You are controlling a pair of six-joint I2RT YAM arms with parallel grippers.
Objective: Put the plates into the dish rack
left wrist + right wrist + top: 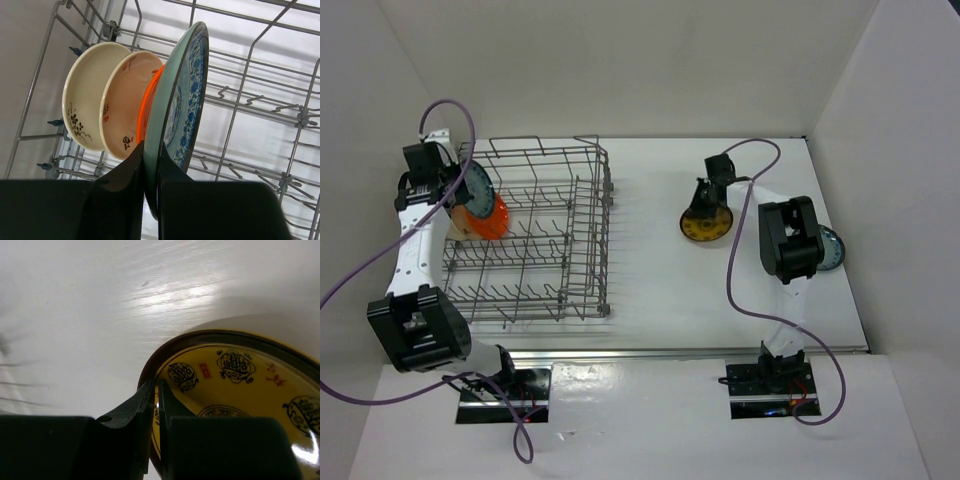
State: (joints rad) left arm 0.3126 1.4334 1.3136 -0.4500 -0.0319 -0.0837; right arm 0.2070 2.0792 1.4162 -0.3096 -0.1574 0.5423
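Observation:
Those dish rack wires stand empty, so the left gripper should next move down and to the right in the top view, into the open slot beside the orange-red plate [148, 107].
The grey wire dish rack [582, 235] stands at the left of the table. At its far left end two cream plates [85, 102] [127, 100] and the orange-red plate [148, 107] stand on edge in a row. My left gripper [151, 147] is shut on the rim of the blue-and-white plate [184, 95] and holds it upright right beside the orange one [492, 222]. My right gripper [156, 390] is shut on the rim of the yellow patterned plate [240, 390], held tilted low over the table [707, 225], right of the rack.
The rack's tall wire sides [250, 75] and tines surround the left gripper's plate. A bluish round thing [832, 248] shows partly behind the right arm's elbow [788, 238]. White walls close in the table at the back and both sides.

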